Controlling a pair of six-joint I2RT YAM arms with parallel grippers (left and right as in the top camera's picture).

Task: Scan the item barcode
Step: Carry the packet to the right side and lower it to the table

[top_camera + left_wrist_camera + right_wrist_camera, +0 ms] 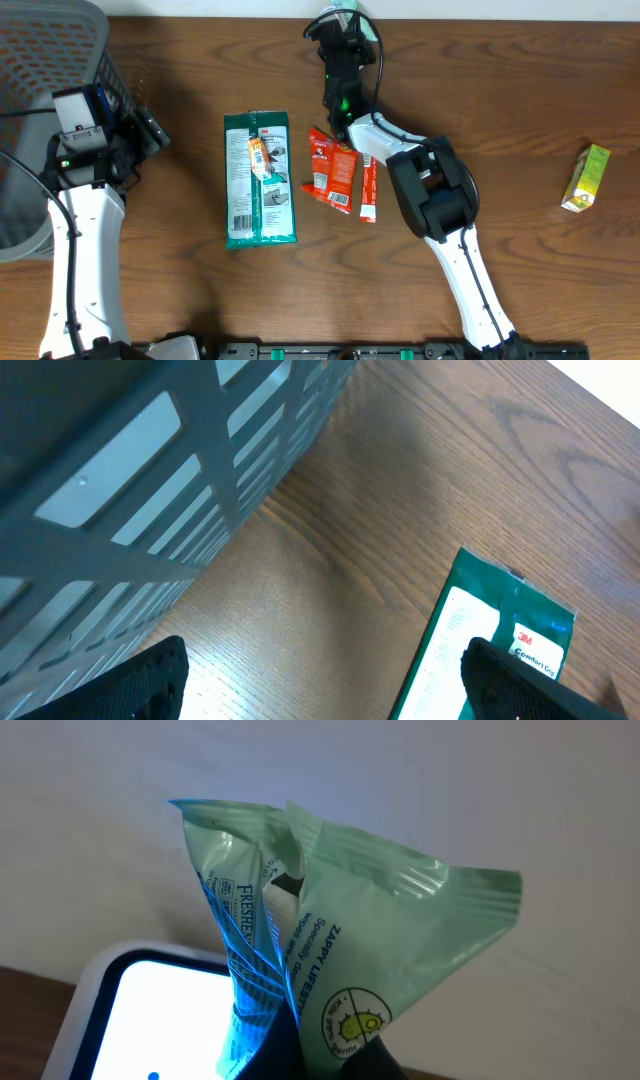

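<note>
The packet (362,14) should go to the clear wood by the yellow-green carton next. I will move my right gripper back and to the right in the overhead view, lower it there and let go.
My right gripper (347,30) reaches to the table's far edge and is shut on a pale green wipes packet (330,930), holding it by its lower end. In the right wrist view the packet stands crumpled above the gripper (335,1060), in front of a pale wall. Its left face glows blue beside a white scanner (95,1010) with a lit screen. From overhead, only a bit of the packet (362,14) shows past the gripper. My left gripper (150,128) hangs open and empty (320,685) over bare wood beside the basket.
A grey mesh basket (40,80) fills the far left corner (150,470). A green 3M pack (258,185) (480,650) lies mid-table with a small orange item (260,158) on it. Red sachets (333,170) and a red stick (368,190) lie beside it. A yellow-green carton (586,178) sits far right.
</note>
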